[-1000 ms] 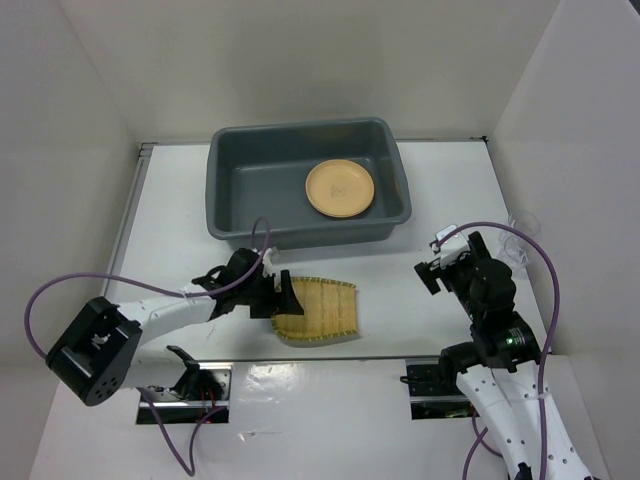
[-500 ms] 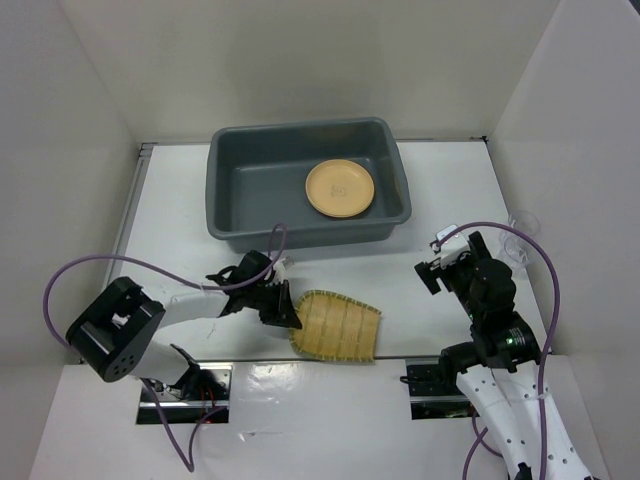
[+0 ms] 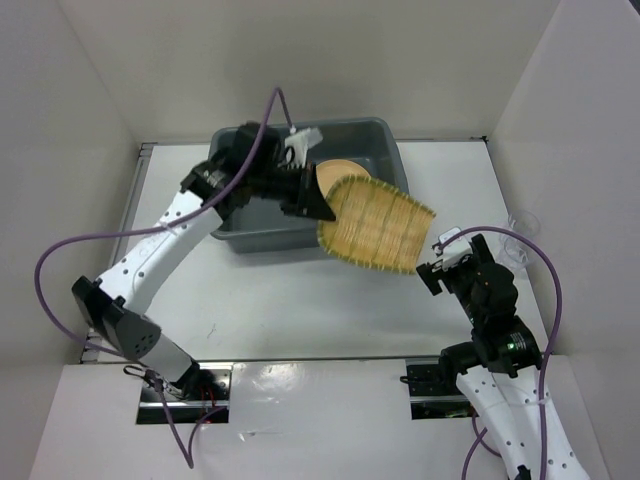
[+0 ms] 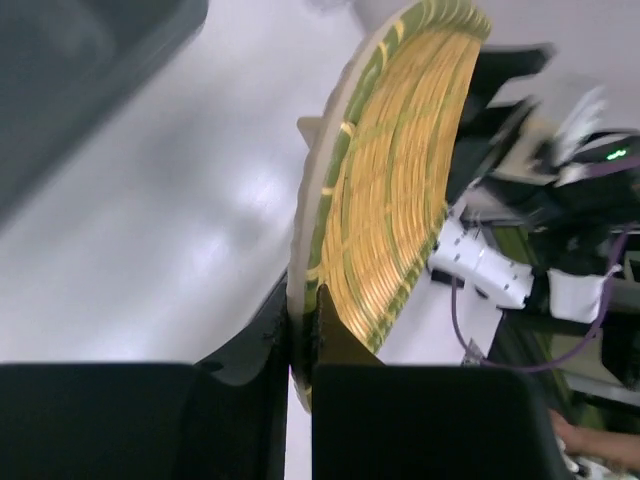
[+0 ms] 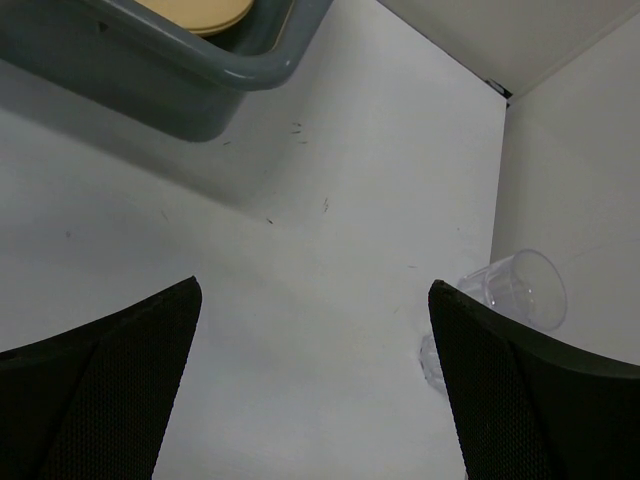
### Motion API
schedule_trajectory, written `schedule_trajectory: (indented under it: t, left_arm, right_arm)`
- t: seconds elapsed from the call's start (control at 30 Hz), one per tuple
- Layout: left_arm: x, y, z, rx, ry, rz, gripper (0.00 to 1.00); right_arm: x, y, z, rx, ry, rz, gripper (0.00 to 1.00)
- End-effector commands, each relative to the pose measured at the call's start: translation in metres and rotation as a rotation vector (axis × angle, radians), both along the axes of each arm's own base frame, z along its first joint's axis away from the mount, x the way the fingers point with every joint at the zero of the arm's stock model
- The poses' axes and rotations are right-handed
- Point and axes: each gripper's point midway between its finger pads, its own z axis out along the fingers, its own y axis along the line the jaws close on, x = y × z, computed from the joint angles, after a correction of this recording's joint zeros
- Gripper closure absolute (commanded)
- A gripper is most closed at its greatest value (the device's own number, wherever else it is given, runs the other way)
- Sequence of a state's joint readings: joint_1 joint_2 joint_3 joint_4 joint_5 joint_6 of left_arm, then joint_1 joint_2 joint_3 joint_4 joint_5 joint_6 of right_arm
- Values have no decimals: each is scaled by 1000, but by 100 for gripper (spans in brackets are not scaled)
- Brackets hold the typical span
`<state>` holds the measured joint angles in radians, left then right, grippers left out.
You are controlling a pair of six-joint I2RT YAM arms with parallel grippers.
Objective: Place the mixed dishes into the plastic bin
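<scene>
My left gripper moves outward and down into the dark grey bin (image 3: 228,205) next and will let go of the tray over the yellow-orange plate (image 3: 333,168), because the tray is still held high over the table in front of the bin.
My left gripper (image 3: 318,205) is shut on the rim of the tan woven tray (image 3: 375,222), which hangs tilted high in the air over the table in front of the dark grey plastic bin (image 3: 228,205). In the left wrist view the tray (image 4: 385,190) stands on edge, pinched between my fingers (image 4: 345,345). A yellow-orange plate (image 3: 333,168) lies in the bin, partly hidden behind the tray. My right gripper (image 3: 437,258) is low at the right, open and empty (image 5: 315,300). A clear glass cup (image 5: 515,290) lies just right of it by the wall.
White walls close in the table on the left, back and right. The glass cup (image 3: 520,225) is against the right wall. The bin's corner (image 5: 250,70) with the plate (image 5: 200,12) is ahead and left of my right gripper.
My left gripper shut on the tray at the near table edge, then lifted it up high over the table in front of the bin. The right arm has not moved.
</scene>
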<state>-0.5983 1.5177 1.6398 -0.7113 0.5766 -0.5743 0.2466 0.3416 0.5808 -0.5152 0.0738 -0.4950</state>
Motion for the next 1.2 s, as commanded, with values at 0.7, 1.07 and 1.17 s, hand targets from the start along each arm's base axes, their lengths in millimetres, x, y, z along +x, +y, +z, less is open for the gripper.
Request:
schedule_trajectory:
  t: [0.7, 1.07, 1.17]
  left_arm:
    - [283, 38, -79, -148, 257, 337, 100]
    - [297, 32, -158, -118, 372, 339, 100]
    - [301, 32, -171, -106, 368, 343, 100]
  right_arm:
    - [-2, -2, 26, 41, -130, -23, 1]
    - [-3, -3, 28, 44, -139, -23, 1]
    - [-3, -3, 28, 44, -139, -23, 1]
